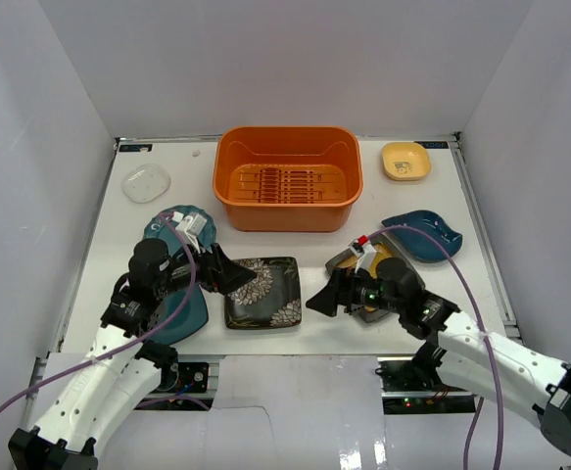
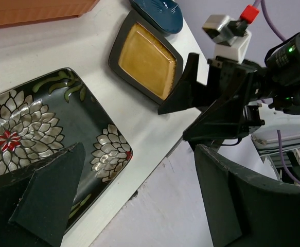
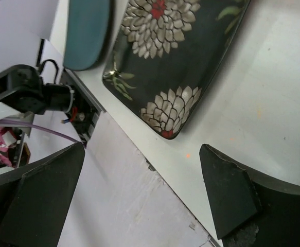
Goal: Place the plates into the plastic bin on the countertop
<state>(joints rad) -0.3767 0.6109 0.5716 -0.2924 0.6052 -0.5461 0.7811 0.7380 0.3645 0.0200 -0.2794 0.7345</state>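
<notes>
I should next lower my right gripper to its left in the top view and turn it to straddle the floral plate's flowered edge, which lies slanted below on that side.
The orange plastic bin stands empty at the back middle of the white countertop. A black floral square plate lies near the front edge, between my two grippers. My left gripper hovers open at its left edge, over a teal plate. My right gripper is open too, just right of the floral plate, its wrist above a mustard square plate. Another teal plate and a small yellow plate sit on the right. Neither gripper holds anything.
A pale translucent dish lies at the back left. White walls enclose the table on three sides. The left wrist view shows the right arm close by, facing my left gripper across the floral plate.
</notes>
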